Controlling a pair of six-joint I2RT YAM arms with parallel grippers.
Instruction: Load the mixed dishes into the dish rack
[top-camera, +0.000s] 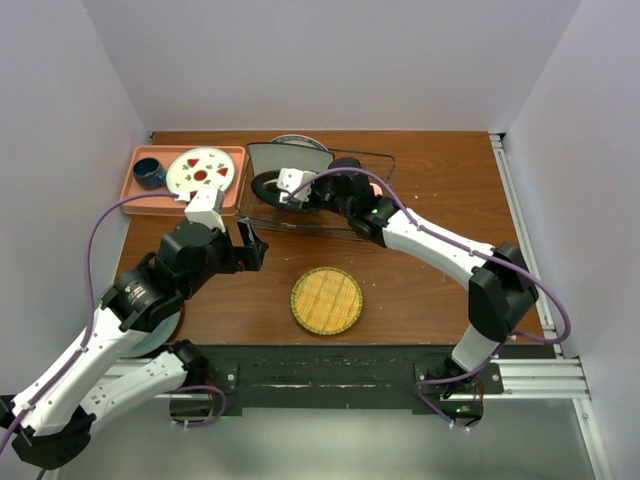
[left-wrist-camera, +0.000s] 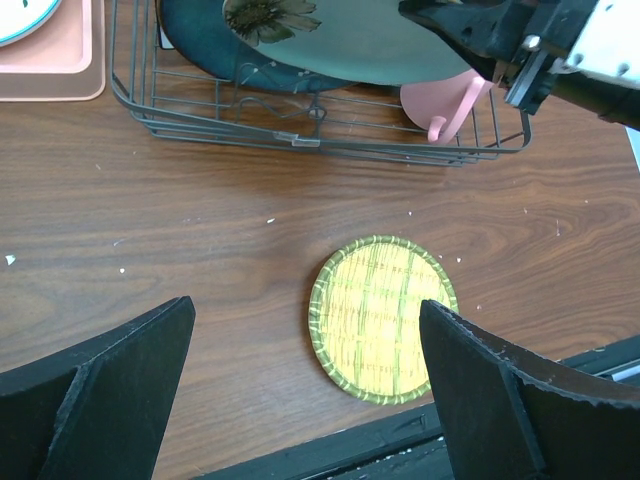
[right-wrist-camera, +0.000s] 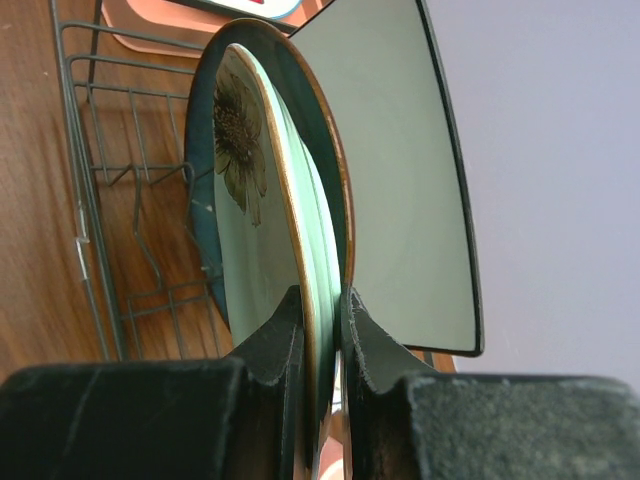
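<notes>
I will next move my right gripper down to the open rack wires (top-camera: 278, 213) (right-wrist-camera: 190, 290) beside the teal plate below it, to the left in the top view, and I will free the rim of the pale green plate.
The dish rack (top-camera: 365, 160) stands at the back of the table. My right gripper (right-wrist-camera: 322, 330) is shut on the rim of the pale green round plate (right-wrist-camera: 250, 230), which stands on edge inside the rack (right-wrist-camera: 90, 200). A dark blue round plate (right-wrist-camera: 400, 180) stands upright just behind it, with a white square plate behind that. In the left wrist view the green plate (left-wrist-camera: 350, 40) leans in the rack (left-wrist-camera: 300, 135) next to a pink mug (left-wrist-camera: 445, 100). My left gripper (top-camera: 250, 245) hovers open over bare table in front of the rack, with nothing between its fingers (left-wrist-camera: 120, 370).
A round woven yellow-green coaster (top-camera: 327, 300) lies near the front edge. A salmon-pink tray (top-camera: 140, 195) at the back left holds a white plate with red marks (top-camera: 203, 170) and a small dark blue cup (top-camera: 149, 173). A pale round dish (top-camera: 165, 328) shows partly under my left arm.
</notes>
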